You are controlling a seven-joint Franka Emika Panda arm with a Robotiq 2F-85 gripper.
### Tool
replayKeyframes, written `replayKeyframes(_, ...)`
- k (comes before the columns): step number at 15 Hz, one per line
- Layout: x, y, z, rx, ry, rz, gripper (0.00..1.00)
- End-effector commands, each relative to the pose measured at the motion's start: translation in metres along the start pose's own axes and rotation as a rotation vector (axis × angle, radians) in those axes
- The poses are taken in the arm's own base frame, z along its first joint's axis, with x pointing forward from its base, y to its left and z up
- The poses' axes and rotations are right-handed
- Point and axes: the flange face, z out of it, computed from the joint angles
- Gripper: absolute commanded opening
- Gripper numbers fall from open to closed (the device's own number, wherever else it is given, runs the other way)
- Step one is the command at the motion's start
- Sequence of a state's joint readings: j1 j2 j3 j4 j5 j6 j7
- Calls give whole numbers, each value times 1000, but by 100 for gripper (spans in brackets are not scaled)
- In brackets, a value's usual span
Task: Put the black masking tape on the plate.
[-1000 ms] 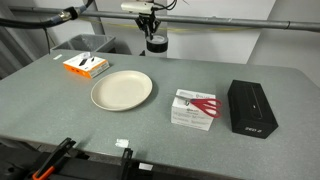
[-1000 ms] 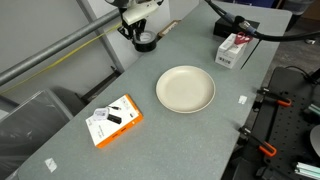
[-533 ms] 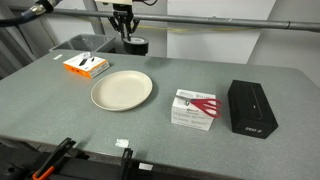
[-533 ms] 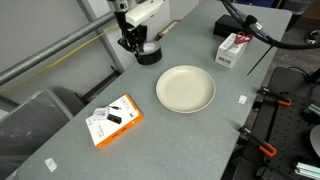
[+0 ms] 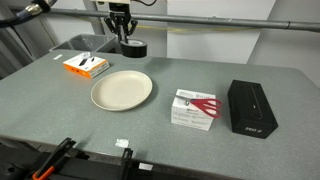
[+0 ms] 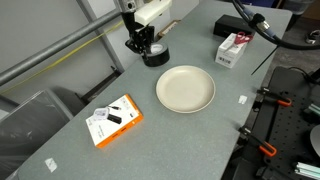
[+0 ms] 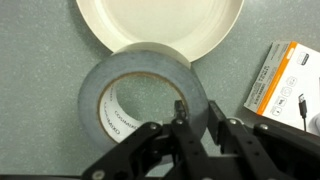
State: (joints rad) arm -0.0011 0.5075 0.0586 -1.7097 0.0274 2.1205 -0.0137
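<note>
I should bring the roll over the plate's rim and lower my gripper with it onto the middle of the cream plate point(image 5: 122, 91), which is empty.
The black masking tape point(image 5: 136, 47) is a small dark roll with a pale inner core point(image 7: 150, 65). My gripper point(image 5: 123, 36) is shut on its wall, with one finger inside the ring and one outside point(image 7: 197, 108). It holds the roll just above the table, beyond the far side of the plate, in both exterior views point(image 6: 155, 56). The cream plate point(image 5: 122, 90) lies empty on the grey table point(image 6: 185, 89). In the wrist view the roll overlaps the plate's near rim point(image 7: 160, 25).
An orange box point(image 5: 86, 65) lies beside the plate point(image 6: 115, 119) point(image 7: 285, 80). A white box with red scissors on it and a long black box point(image 5: 251, 106) lie further off. Clamps stand on the table's edge point(image 6: 265, 98).
My gripper has carried the tape sideways along the back of the table and lower, to a spot closer to the plate. Nothing else moved.
</note>
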Motion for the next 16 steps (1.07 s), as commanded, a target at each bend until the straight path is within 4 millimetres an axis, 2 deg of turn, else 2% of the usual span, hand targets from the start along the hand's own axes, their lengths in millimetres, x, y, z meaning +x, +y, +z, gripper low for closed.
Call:
replayKeyframes(1, -15, -9, 7, -22, 27, -20, 6)
replayKeyframes(6, -71, -40, 32, -102, 124, -102, 6)
replayKeyframes(8, -96, -50, 47, -139, 145, -128, 6)
replayKeyframes(10, -112, -56, 63, -157, 155, -138, 6)
replayKeyframes(12, -121, -58, 79, -170, 172, -121, 6)
replayKeyframes(16, -120, -45, 109, -174, 176, -77, 6)
